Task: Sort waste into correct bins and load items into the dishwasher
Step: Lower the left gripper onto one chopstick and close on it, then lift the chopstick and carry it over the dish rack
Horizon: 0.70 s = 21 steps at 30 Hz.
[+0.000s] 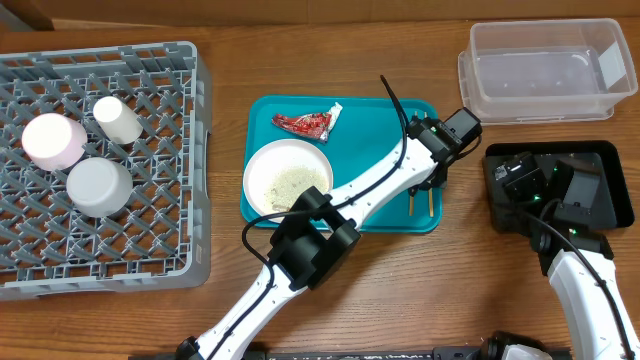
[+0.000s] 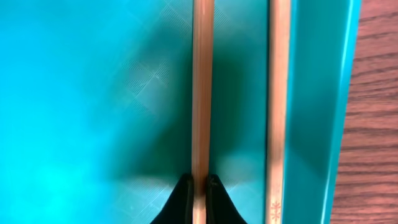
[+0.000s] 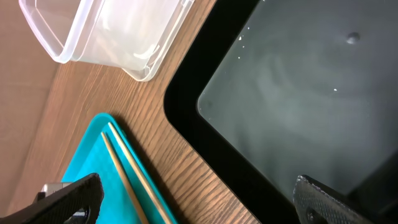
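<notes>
My left gripper rises and moves over the rack's empty tray-side strip [image 1: 176,152] next, to its left in the overhead view, to release the chopstick.
Two wooden chopsticks [image 1: 412,204] lie side by side at the right edge of the teal tray [image 1: 390,110]. My left gripper [image 1: 424,182] is down on them. In the left wrist view its jaws [image 2: 199,190] are shut on one chopstick [image 2: 202,93], and the other chopstick [image 2: 278,112] lies free beside it. The white plate [image 1: 288,178] holds pale crumbs. The red wrapper [image 1: 308,122] lies behind it. My right gripper [image 1: 540,186] is open and empty [image 3: 199,202] over the black tray [image 1: 600,160], which also shows in the right wrist view [image 3: 298,93].
The grey dish rack [image 1: 150,250] at the left holds an inverted pink bowl [image 1: 52,140], a white cup [image 1: 118,120] and a white bowl [image 1: 100,187]. The clear tub [image 1: 545,70] stands at the back right, behind the black tray.
</notes>
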Tool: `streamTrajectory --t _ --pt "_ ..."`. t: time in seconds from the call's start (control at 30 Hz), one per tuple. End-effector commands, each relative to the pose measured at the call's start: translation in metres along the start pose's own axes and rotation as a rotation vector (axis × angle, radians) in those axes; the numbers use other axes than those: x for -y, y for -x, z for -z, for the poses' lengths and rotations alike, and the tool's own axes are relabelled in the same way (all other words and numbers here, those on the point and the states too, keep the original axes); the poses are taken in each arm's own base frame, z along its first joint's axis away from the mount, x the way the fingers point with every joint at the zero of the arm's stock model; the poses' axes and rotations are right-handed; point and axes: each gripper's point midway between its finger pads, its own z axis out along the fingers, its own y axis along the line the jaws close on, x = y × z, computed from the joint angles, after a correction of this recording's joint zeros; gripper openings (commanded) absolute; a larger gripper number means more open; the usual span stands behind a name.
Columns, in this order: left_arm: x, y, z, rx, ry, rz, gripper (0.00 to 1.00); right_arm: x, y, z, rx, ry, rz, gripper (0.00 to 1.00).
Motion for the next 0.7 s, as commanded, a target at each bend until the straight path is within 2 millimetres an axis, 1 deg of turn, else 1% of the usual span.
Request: streamTrajectory --t 0.0,0.1,0.17,0.27,0.37,0.43,0.57,0.6,0.63,0.67 --pt "-0.016 -0.009 -0.021 -0.075 0.037 0.023 0.04 -0.011 0.01 0.005 0.027 0.03 0.003 1.0" --pt "-0.024 -0.008 -0.016 -0.112 0.032 0.044 0.04 -0.011 0.01 0.005 0.027 0.03 0.003 1.0" --pt "-0.036 -0.002 -0.008 -0.123 0.047 0.064 0.04 -0.011 0.01 0.005 0.027 0.03 0.003 1.0" --pt "-0.06 0.014 0.013 -0.12 0.078 0.09 0.04 -0.011 0.01 0.005 0.027 0.03 0.003 1.0" --pt "-0.089 0.036 0.045 -0.104 0.097 0.1 0.04 -0.011 0.01 0.005 0.027 0.03 0.003 1.0" --pt "-0.113 0.053 0.073 -0.084 0.104 0.097 0.04 -0.011 0.01 0.005 0.027 0.03 0.003 1.0" --pt "-0.156 0.077 0.129 -0.029 0.102 0.039 0.04 -0.011 0.01 0.005 0.027 0.03 0.004 1.0" --pt "-0.167 0.086 0.144 0.006 0.102 0.022 0.04 -0.011 0.01 0.005 0.027 0.03 0.004 1.0" --pt "-0.173 0.092 0.162 0.031 0.061 -0.041 0.04 -0.011 0.01 0.005 0.027 0.03 0.004 1.0" --pt "-0.178 0.095 0.17 0.046 0.054 -0.049 0.04 -0.011 0.01 0.005 0.027 0.03 0.004 1.0"
